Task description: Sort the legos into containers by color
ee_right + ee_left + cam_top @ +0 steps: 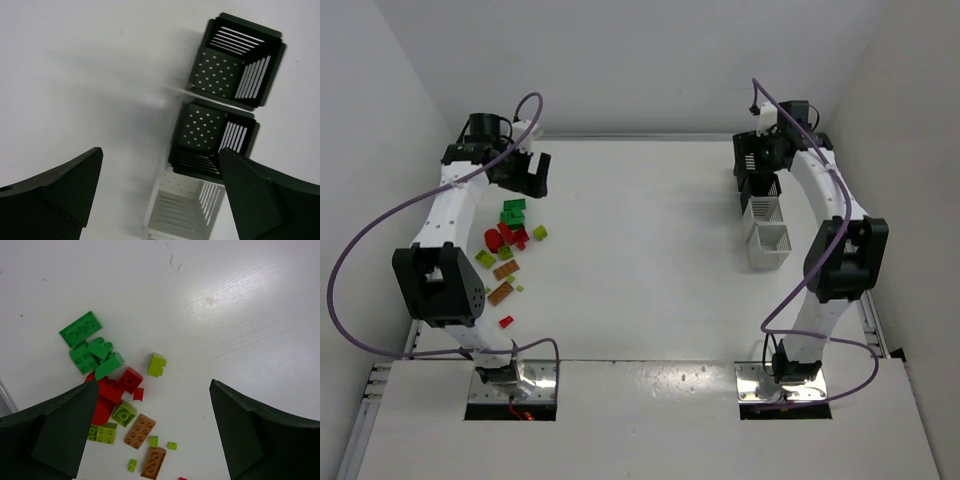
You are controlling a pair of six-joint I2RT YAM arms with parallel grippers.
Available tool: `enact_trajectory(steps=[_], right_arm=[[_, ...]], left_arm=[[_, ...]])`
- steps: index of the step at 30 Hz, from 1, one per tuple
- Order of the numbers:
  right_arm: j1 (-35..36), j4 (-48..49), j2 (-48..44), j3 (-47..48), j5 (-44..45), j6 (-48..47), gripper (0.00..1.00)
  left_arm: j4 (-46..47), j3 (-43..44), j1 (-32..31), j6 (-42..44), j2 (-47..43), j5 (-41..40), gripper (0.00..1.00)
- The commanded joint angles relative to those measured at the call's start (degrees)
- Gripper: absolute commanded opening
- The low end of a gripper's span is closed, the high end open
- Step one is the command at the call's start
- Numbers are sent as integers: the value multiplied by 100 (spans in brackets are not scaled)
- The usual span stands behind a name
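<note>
The left gripper will move back and down next, with its fingers on either side of the long sides of the nearer orange-brown plate [500, 293], which lies clear of the crowded red and green bricks.
The legos [508, 245] lie scattered on the white table at the left: green bricks [80, 329], red ones [129, 379], several lime bricks [156, 365] and orange-brown plates [140, 431]. My left gripper [532, 178] hovers just beyond the pile, open [154, 390], nothing between its fingers. The containers stand in a row at the right: two black bins [232, 65] [215, 135], then white bins [185, 210] [770, 245]. All those seen from the right wrist are empty. My right gripper [757, 155] hangs open [161, 152] over the far black bins, holding nothing.
White walls close in the table at the back and both sides. The left arm's elbow [438, 285] stands beside the pile's near left. The right arm [845, 255] arches just right of the bins. Purple cables loop off both arms.
</note>
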Motion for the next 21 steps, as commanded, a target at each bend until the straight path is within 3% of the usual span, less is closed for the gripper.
enact_trajectory(steps=[1,8,13,16,21], right_arm=[[131,-13,-243,-21,-336,-31,99],[298,-118,-191,-188,-951,-216,99],[622,-180,90,-48,-1137,-286,99],[885,-180,336,93,-1199,-338,99],[1158,-233,645,374,-1401,-400,99]], left_arm=[[58,-33,-85,-123,-128,-35,100],[-64,-1483,459,1140,-1155,246,100],[-802,-2519,1013,2687,-1753,72,88],[-943,-2959,1189,3144,-2070,-157,87],[-1067,-3154,1243,3199,-2133,-377,77]])
